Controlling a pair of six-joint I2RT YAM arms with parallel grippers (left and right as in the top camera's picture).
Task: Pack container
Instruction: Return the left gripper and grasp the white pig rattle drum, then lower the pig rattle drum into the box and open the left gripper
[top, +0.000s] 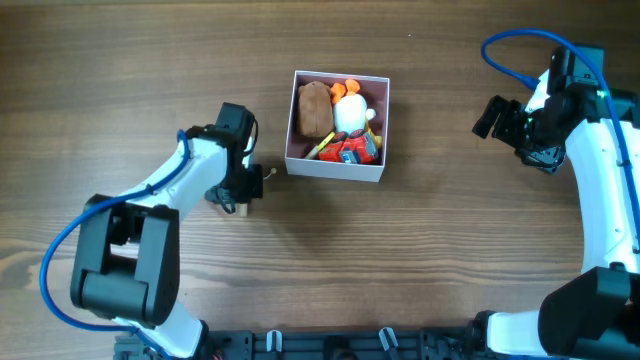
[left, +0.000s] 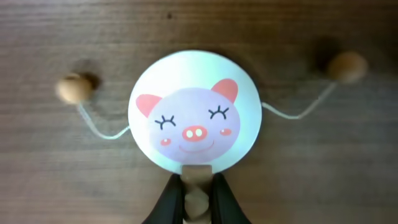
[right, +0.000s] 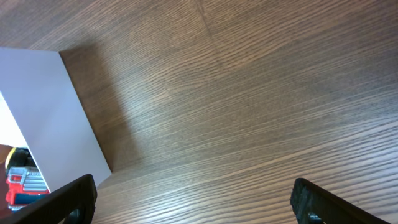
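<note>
I will lift my left gripper, move it toward the container and let go of the drum (left: 194, 112) over the container's near corner by the brown plush, because that spot is empty.
The container (top: 335, 168), a square white box with a pale pink inside, stands at the table's middle and holds a brown plush (top: 313, 107), a white and orange toy (top: 350, 108) and small red toys (top: 355, 150). My left gripper (top: 243, 190) is left of the box, shut on the wooden handle (left: 195, 194) of a round pig-face rattle drum (left: 194, 112) that lies flat on the table, its two beads (left: 73, 88) (left: 346, 66) spread out on strings. My right gripper (top: 497, 118) is open and empty to the right of the box; its wrist view (right: 196, 202) shows the box's white wall (right: 56, 118).
The wooden table (top: 430, 260) extends all round the box. The arm bases stand at the front left (top: 125, 270) and front right (top: 590, 310).
</note>
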